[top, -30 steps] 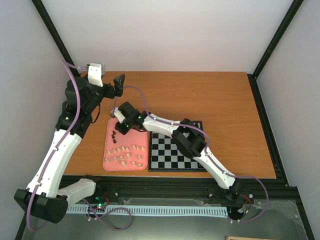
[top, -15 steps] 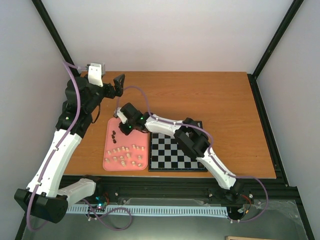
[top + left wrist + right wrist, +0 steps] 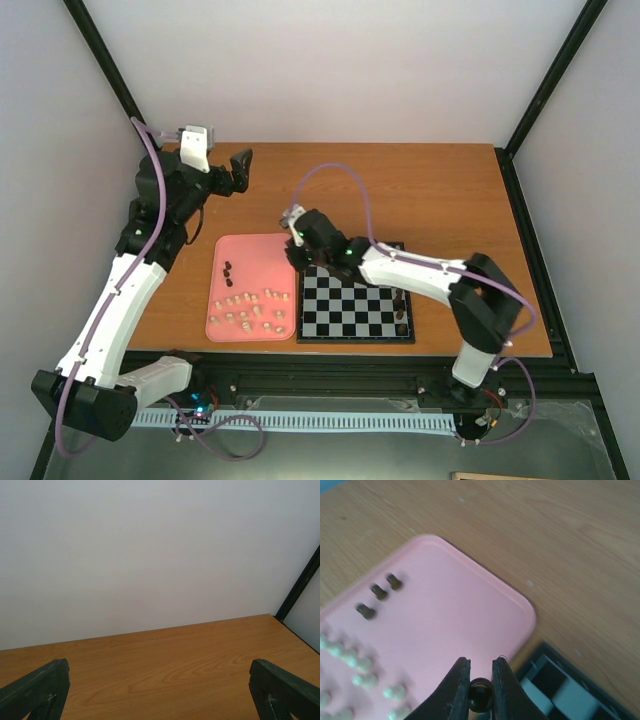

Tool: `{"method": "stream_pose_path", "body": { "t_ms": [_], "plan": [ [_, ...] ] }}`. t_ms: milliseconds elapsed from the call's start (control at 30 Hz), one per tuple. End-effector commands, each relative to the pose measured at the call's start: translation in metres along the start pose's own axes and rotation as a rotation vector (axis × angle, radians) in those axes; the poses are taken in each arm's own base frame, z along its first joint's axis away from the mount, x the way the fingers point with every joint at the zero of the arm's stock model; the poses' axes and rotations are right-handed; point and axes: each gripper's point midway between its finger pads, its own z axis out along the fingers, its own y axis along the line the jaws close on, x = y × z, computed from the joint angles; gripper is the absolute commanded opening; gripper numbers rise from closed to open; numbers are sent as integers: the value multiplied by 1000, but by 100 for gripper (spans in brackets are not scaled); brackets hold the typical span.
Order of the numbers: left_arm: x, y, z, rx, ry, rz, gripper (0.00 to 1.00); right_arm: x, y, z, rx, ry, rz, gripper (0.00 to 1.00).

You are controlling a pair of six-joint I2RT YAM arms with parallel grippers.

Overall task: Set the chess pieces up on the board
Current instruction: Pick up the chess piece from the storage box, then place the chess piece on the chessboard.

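My right gripper should cross the board point(image 3: 340, 318), descend and release, since a free square adjoining the standing dark pieces lies below it and to its right in the top view.
My right gripper point(image 3: 297, 254) is shut on a small dark chess piece point(image 3: 480, 695), held above the pink tray's far right corner, close to the board's far left corner point(image 3: 570, 692). The black and grey board point(image 3: 340, 318) lies right of the pink tray point(image 3: 258, 262). A few dark pieces point(image 3: 400, 310) stand along the board's right side. Three dark pieces point(image 3: 378, 592) and several cream pieces point(image 3: 250, 311) lie on the tray. My left gripper point(image 3: 240, 166) is open and empty, raised over the far left of the table; its fingers point(image 3: 40, 685) frame only bare wood.
The pink tray point(image 3: 445, 625) sits left of the board near the table's front edge. Black frame posts stand at the table's back corners, one at the right point(image 3: 300, 587). The right arm's elbow point(image 3: 488, 295) reaches over the table right of the board.
My right gripper has moved right from the tray's far left part to its far right corner, carrying a dark piece. Its elbow swung out to the right. The left arm barely moved.
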Motion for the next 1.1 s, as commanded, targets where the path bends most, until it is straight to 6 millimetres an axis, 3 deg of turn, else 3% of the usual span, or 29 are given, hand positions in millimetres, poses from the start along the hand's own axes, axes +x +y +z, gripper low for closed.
{"method": "stream_pose_path", "body": {
  "t_ms": [0, 267, 467, 700, 1067],
  "plan": [
    [-12, -8, 0, 38, -31, 1, 100, 42, -45, -30, 183, 34, 109, 6],
    [-12, -8, 3, 39, -30, -1, 100, 128, -87, -88, 364, 109, 291, 7],
    [-7, -8, 10, 46, -12, -7, 100, 167, -97, -120, 418, 154, 390, 7],
    [-6, -10, 12, 57, -11, -9, 100, 193, -104, -135, 466, 186, 452, 7],
    [-4, -10, 16, 61, -2, -10, 100, 212, -110, -137, 507, 181, 519, 7]
  ]
}}
